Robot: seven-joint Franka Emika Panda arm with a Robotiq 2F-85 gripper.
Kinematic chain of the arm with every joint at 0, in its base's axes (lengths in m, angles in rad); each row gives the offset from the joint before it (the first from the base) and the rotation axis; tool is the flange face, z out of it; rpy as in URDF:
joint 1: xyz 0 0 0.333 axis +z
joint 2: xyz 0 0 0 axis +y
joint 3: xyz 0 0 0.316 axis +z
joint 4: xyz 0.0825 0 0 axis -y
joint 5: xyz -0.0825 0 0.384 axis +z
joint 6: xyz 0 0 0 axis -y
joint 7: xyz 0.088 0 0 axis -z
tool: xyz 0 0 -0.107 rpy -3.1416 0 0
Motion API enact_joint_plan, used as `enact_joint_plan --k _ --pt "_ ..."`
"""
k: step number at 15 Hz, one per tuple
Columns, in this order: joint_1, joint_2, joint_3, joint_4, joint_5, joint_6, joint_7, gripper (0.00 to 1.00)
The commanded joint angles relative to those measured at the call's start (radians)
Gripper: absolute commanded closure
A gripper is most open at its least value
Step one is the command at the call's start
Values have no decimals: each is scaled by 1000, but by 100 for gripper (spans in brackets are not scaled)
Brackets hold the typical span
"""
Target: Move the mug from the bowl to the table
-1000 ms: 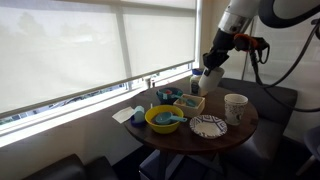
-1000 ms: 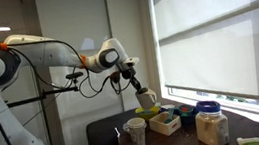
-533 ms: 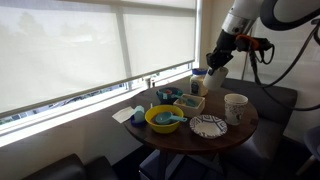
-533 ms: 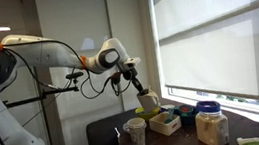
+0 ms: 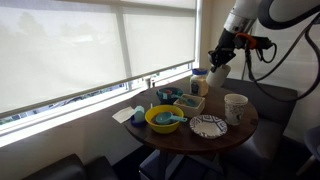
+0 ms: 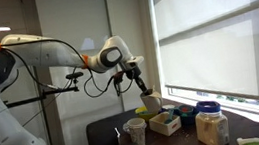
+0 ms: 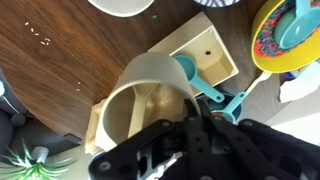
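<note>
The tabletop (image 5: 216,102) (image 7: 82,65) between the tall white cup and the blue-lidded jar is bare and clear. My gripper will move away from the wooden box next and lower toward that spot.
My gripper (image 5: 217,66) is shut on the small cream mug (image 5: 215,75) and holds it in the air above the back of the round dark wooden table (image 5: 240,135). In an exterior view the mug (image 6: 151,103) hangs tilted under the gripper (image 6: 143,87), above a wooden box. In the wrist view the mug (image 7: 135,95) fills the centre with one finger inside its rim at the gripper (image 7: 185,128). The shallow speckled bowl (image 5: 208,126) sits empty at the table's front.
A tall white cup (image 5: 235,107) stands on the table, also seen in an exterior view (image 6: 134,132). A yellow bowl (image 5: 164,119), a wooden box (image 5: 189,102) with teal utensils and a blue-lidded jar (image 6: 211,124) crowd the table. A window blind is close behind.
The gripper has shifted a little sideways with the mug, away from the wooden box. Nothing on the table has moved.
</note>
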Motion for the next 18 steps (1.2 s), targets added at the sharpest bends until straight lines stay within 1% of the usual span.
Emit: enact_joint_plan --k 1,3,4,6,8,13,18 --pt "-64 23 -26 36 -56 -51 94 99" --pt "-94 56 -60 39 -60 -113 103 99" --pt "-102 74 -88 37 -37 -145 92 99" --pt "-112 102 -132 30 -8 -164 88 99" --pt "-121 128 -166 21 -9 -171 109 99" --pt "-119 177 -238 1 44 -83 145 99" --pt "-102 227 -245 32 122 -11 159 99"
